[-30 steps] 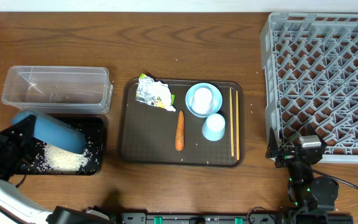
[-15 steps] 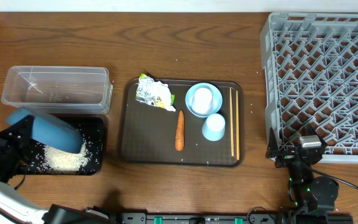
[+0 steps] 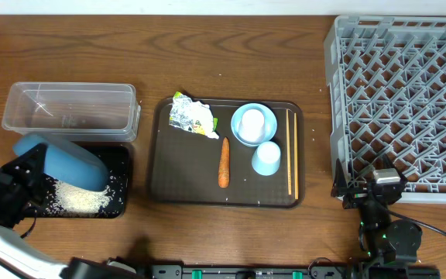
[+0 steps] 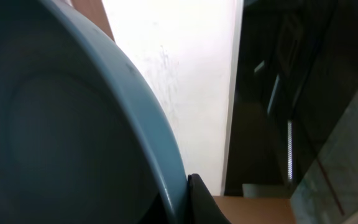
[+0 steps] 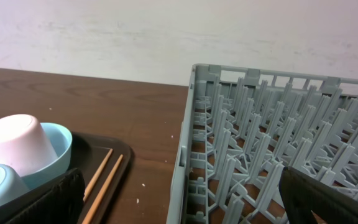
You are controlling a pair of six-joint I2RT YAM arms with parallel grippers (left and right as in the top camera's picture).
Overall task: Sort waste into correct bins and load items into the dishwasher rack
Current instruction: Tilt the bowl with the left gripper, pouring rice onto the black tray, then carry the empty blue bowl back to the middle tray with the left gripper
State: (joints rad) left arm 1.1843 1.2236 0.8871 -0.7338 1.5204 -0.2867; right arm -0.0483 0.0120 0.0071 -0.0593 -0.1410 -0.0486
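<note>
Rice (image 3: 80,198) lies heaped in the black tray. So my left gripper swings over to the brown tray's bare end (image 3: 179,157) next, turns the bowl upright, lowers and releases it.
My left gripper (image 3: 23,177) is shut on the rim of the large dark blue bowl (image 3: 62,163) and holds it tilted over the black tray (image 3: 127,186), where a heap of rice (image 3: 80,198) lies. In the left wrist view the bowl (image 4: 73,124) fills the left part of the frame with one finger (image 4: 199,200) against its rim. The clear tub (image 3: 72,112) stands behind. The foil wrapper (image 3: 192,116), the carrot (image 3: 224,163), the small light blue bowl (image 3: 238,133) holding the whitish cup (image 3: 252,122), the light blue cup (image 3: 266,159) and the chopsticks (image 3: 290,163) lie on the brown tray. My right gripper (image 3: 370,190) is open and empty at the rack's (image 3: 405,101) front left corner.
The brown serving tray (image 3: 184,170) sits mid-table between the bins and the rack. In the right wrist view the rack wall (image 5: 191,143) stands just right of the chopsticks (image 5: 104,177) and the whitish cup (image 5: 20,143). Loose rice grains are scattered in the black tray.
The dark blue bowl rocked slightly left and back over the black tray. The right arm has not moved.
</note>
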